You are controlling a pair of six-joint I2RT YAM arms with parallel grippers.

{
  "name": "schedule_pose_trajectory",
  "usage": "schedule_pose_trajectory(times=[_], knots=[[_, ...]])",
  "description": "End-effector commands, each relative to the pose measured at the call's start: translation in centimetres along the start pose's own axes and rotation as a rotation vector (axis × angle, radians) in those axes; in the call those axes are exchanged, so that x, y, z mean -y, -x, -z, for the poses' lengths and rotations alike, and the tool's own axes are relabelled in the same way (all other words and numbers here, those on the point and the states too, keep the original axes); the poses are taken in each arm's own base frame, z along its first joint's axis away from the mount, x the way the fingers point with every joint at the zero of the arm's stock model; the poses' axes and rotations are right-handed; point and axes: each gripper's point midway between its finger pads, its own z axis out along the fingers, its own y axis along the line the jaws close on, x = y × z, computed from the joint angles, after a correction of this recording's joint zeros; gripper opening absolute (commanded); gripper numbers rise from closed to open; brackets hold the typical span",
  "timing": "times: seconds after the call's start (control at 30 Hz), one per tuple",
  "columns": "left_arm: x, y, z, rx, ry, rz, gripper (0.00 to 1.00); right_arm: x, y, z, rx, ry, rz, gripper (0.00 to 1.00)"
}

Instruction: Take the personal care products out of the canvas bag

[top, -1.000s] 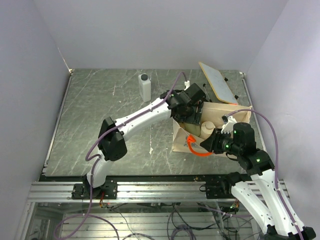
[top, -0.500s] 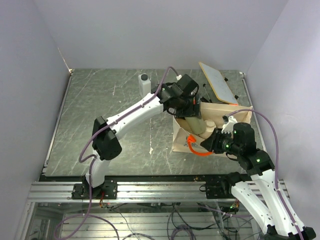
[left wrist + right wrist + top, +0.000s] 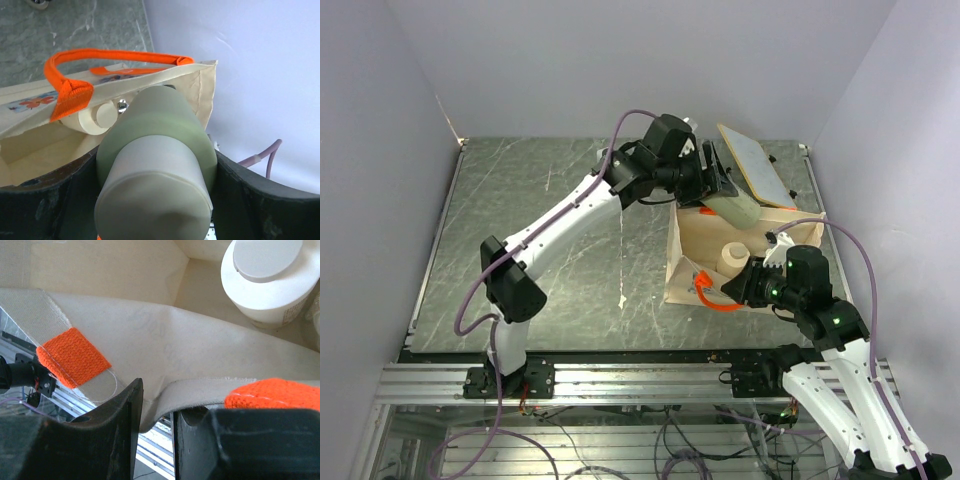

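Note:
The left gripper next needs to move the cylinder (image 3: 738, 210) it holds to the open tabletop to its left in the top view, and lower it to release.
The canvas bag (image 3: 692, 232) stands open at the right of the table. My left gripper (image 3: 717, 188) is shut on the olive-green cylinder (image 3: 738, 210) with a beige cap and holds it above the bag's far rim. In the left wrist view the cylinder (image 3: 156, 150) fills the space between my fingers (image 3: 45, 205), with the bag (image 3: 30, 155) below. A cream round bottle (image 3: 732, 258) stands inside the bag and also shows in the right wrist view (image 3: 267, 282). My right gripper (image 3: 728, 290) is shut on the bag's near rim (image 3: 200, 390). The white rectangular bottles are hidden.
A flat tan board (image 3: 755, 165) leans at the back right, just beyond the bag. The bag's orange handle (image 3: 712, 298) hangs by my right gripper, and an orange tab (image 3: 72, 357) sits on its rim. Walls close in the table on the left, back and right.
My left gripper has risen out of the bag with the green cylinder and moved toward the far side. The right gripper has stayed on the bag's rim.

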Motion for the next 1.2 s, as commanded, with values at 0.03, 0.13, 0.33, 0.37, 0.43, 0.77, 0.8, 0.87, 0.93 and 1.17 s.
schedule_pose_trajectory(times=[0.03, 0.13, 0.33, 0.37, 0.43, 0.77, 0.8, 0.87, 0.93, 1.17], knots=[[8.3, 5.2, 7.4, 0.167, -0.288, -0.054, 0.07, 0.3, -0.1, -0.1, 0.006, -0.011, 0.015, 0.27], [7.6, 7.3, 9.2, 0.231, -0.271, -0.055, 0.07, 0.2, -0.1, -0.1, 0.003, -0.007, 0.017, 0.27], [3.2, 11.4, 12.9, 0.350, -0.133, -0.040, 0.07, 0.2, -0.1, -0.2, -0.002, -0.005, 0.019, 0.27], [2.2, 12.0, 13.6, 0.376, -0.100, -0.036, 0.07, 0.3, -0.2, -0.2, -0.004, -0.005, 0.018, 0.27], [0.4, 13.0, 15.2, 0.426, -0.030, -0.040, 0.07, 0.2, -0.2, -0.2, 0.000, -0.004, 0.019, 0.27], [-16.1, 11.3, 18.5, 0.534, 0.504, 0.007, 0.07, 0.3, -0.3, -0.3, -0.002, -0.002, 0.020, 0.27], [-18.0, 10.5, 18.3, 0.524, 0.536, 0.016, 0.07, 0.2, -0.3, -0.3, -0.003, -0.001, 0.021, 0.27], [-20.7, 9.3, 18.3, 0.523, 0.567, 0.031, 0.07, 0.3, -0.3, -0.3, 0.000, -0.001, 0.021, 0.27], [-23.2, 8.0, 18.2, 0.518, 0.605, 0.041, 0.07, 0.3, -0.3, -0.2, 0.001, -0.002, 0.021, 0.27], [-30.6, 8.0, 18.0, 0.508, 0.736, 0.018, 0.07, 0.3, -0.3, -0.3, -0.003, -0.003, 0.020, 0.28]])
